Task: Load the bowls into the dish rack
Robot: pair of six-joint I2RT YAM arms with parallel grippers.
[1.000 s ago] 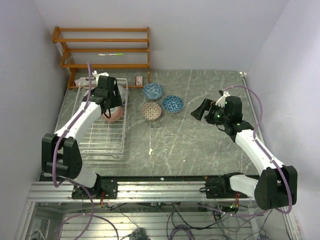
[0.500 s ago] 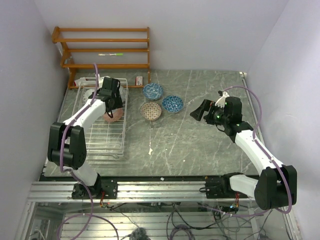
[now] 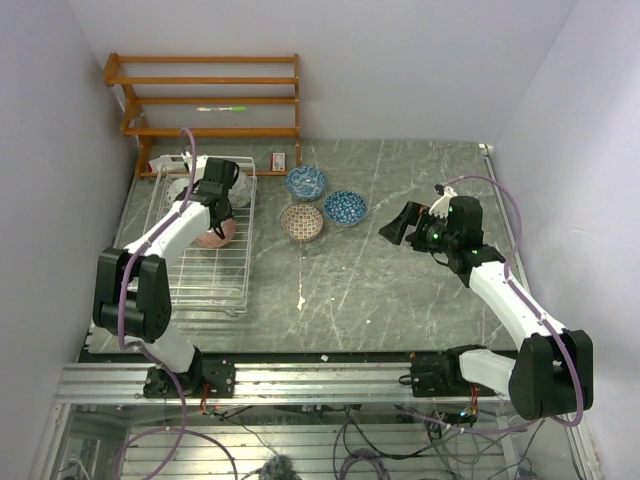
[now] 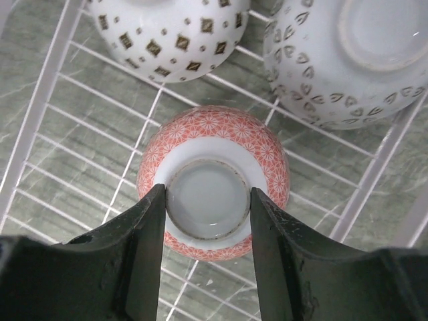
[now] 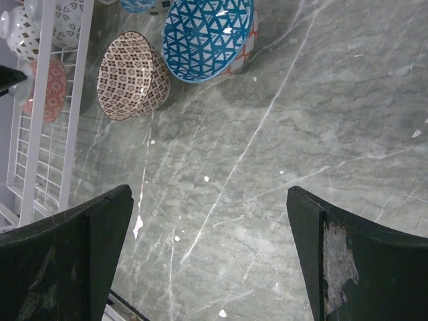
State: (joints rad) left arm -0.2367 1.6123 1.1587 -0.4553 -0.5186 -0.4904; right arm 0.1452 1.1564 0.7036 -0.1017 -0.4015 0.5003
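The rack's empty near corner lies back and to the left in the top view, so I should next carry the red bowl there with my left gripper and let go.
The white wire dish rack lies at the left. My left gripper is over its far part, and its fingers are shut on the foot ring of an upside-down red bowl, which is held just above the rack wires. Two more upside-down pale bowls lie in the rack just beyond it. On the table stand a blue bowl, a brownish bowl and a second blue bowl. My right gripper is open and empty, right of these; its view shows the blue bowl and the brownish bowl.
An orange-brown wooden shelf stands against the back wall. A small red and white object lies by its foot. White specks mark the grey stone tabletop. Walls close in on the left and right.
My left gripper has come down, shut on the red bowl and moved it a little left in the rack, and the left elbow has swung in. The right gripper has drifted slightly left.
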